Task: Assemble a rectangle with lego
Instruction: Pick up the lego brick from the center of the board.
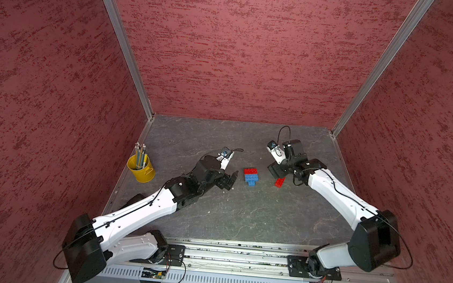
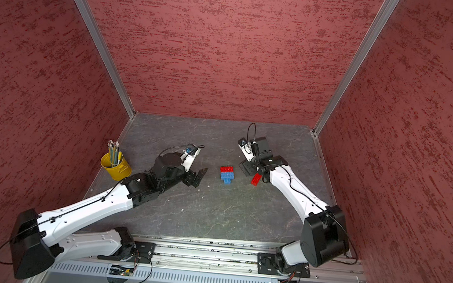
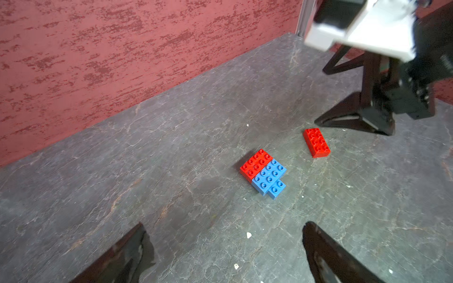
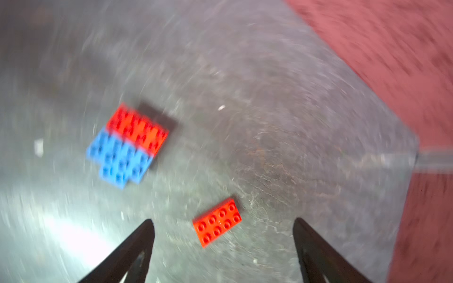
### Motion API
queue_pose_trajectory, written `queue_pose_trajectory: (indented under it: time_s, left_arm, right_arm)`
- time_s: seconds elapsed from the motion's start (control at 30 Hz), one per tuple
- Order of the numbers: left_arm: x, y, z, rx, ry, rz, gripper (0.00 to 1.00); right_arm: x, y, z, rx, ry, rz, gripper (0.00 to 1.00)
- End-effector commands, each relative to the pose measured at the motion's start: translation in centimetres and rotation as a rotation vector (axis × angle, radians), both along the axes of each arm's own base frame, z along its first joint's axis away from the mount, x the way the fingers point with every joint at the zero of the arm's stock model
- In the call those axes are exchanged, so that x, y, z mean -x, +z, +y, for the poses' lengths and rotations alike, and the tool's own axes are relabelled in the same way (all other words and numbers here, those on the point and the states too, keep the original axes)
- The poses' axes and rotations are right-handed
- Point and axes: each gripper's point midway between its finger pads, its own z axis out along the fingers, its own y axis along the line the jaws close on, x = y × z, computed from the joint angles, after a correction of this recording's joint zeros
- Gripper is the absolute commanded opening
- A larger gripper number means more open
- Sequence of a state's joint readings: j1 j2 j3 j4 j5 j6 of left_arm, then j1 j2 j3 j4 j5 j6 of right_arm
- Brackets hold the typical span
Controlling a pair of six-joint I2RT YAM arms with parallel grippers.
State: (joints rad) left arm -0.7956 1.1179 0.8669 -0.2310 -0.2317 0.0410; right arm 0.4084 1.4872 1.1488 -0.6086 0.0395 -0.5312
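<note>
The brick lies slanted below my right gripper's fingers, so the gripper will move down and turn to close them on the short ends of the loose red brick [image 1: 279, 182] [image 4: 217, 222].
The rectangle [image 1: 251, 176] [image 2: 227, 173] lies mid-table as a joined lego block: a red brick beside a blue one, with another blue brick jutting from the blue side [image 3: 263, 172] [image 4: 127, 144]. A loose red brick [image 1: 279, 182] [image 2: 256, 179] [image 3: 316, 142] lies flat on the table to its right. My right gripper [image 4: 223, 221] [image 3: 323, 95] stands open over that brick [image 4: 217, 222], fingers apart on either side and not touching it. My left gripper [image 1: 231, 180] [image 2: 201, 176] [image 3: 224, 225] is open and empty, just left of the block. The right wrist view is blurred.
A yellow pencil cup [image 1: 141, 168] [image 2: 115, 166] stands at the table's left edge. Red walls close the table on the left, back and right. A metal rail [image 1: 238, 249] with the arm bases runs along the front.
</note>
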Motion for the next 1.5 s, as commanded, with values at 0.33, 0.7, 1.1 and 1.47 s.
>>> queue_pose_trajectory:
  time_s: [0.33,0.7,1.1,1.47]
  left_arm:
    - [1.1,-0.6,0.0,0.098,-0.08,0.038,1.0]
    - [3.0,0.2,-1.5,0.177,-0.245,0.0,1.0]
    - [2.8,-0.6,-1.5,0.162,-0.244,0.013,1.0]
    - [2.3,-1.3,-1.2,0.157,-0.228,0.023,1.0]
  right_arm:
    - [1.8,-7.4,-2.2,0.161,0.322,0.329,0.85]
    - [0.2,-9.4,-2.3,0.132,0.28,0.321,0.85]
    - [-0.8,-11.4,-4.0,0.153,0.239,0.322,0.85]
    - [-0.4,-13.0,-4.8,0.167,0.202,0.347,0.75]
